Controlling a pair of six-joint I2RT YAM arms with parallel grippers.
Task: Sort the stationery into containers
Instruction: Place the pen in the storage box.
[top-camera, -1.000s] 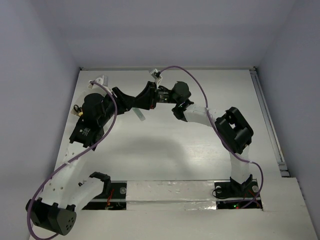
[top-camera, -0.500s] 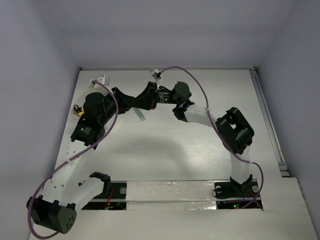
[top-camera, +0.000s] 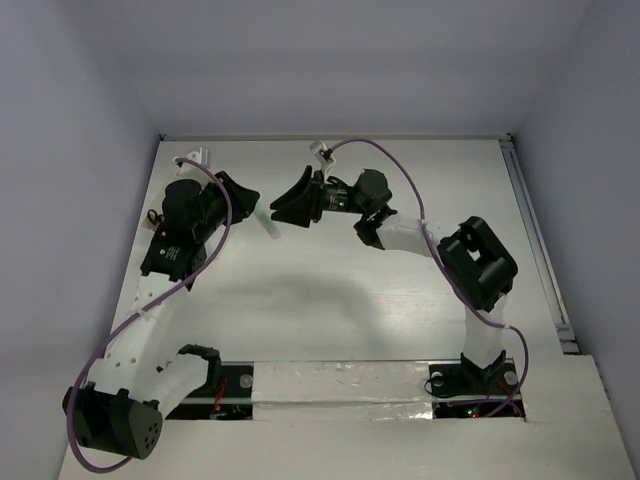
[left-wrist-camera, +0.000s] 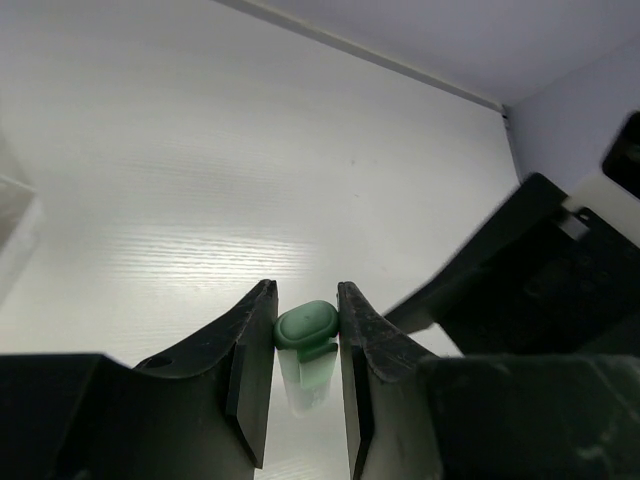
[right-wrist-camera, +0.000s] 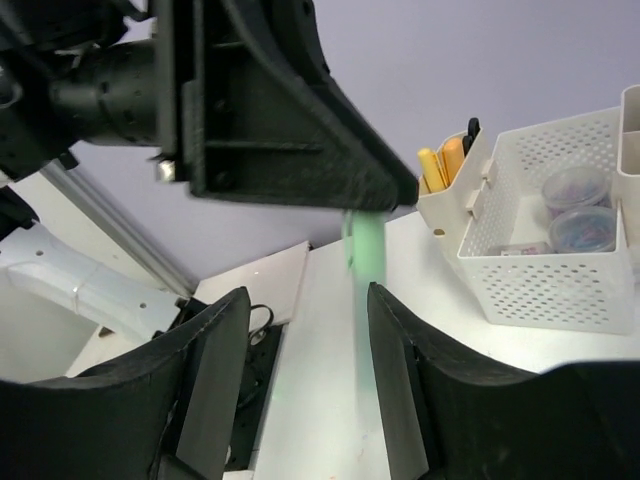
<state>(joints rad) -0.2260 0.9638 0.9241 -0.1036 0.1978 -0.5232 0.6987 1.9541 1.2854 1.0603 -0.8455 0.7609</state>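
I will move my left gripper to the left in the top view next and lower it over the off-white bin (right-wrist-camera: 450, 205), to let go of the pale green marker where yellow and orange markers stand.
My left gripper (left-wrist-camera: 305, 292) is shut on the green cap of a pale green marker (left-wrist-camera: 307, 330), which hangs down below the fingers. In the top view the left gripper (top-camera: 248, 200) holds the marker (top-camera: 267, 222) above the table, left of its middle. My right gripper (top-camera: 280, 203) faces it from the right, open and empty, a short gap away. In the right wrist view the marker (right-wrist-camera: 362, 245) hangs under the left gripper (right-wrist-camera: 270, 110), just beyond my open right gripper (right-wrist-camera: 307, 300). An off-white bin (right-wrist-camera: 450, 205) holds yellow and orange markers (right-wrist-camera: 443, 162).
A white perforated basket (right-wrist-camera: 540, 285) stands beside the bin and holds two little round clear jars (right-wrist-camera: 577, 186). These sit at the far left of the table, mostly hidden under the left arm in the top view. A purple cable (top-camera: 400, 180) arcs over the right arm.
The two grippers were together at the marker; now they are apart. The right gripper has opened and backed to the right, and the left gripper has drawn left with the marker.
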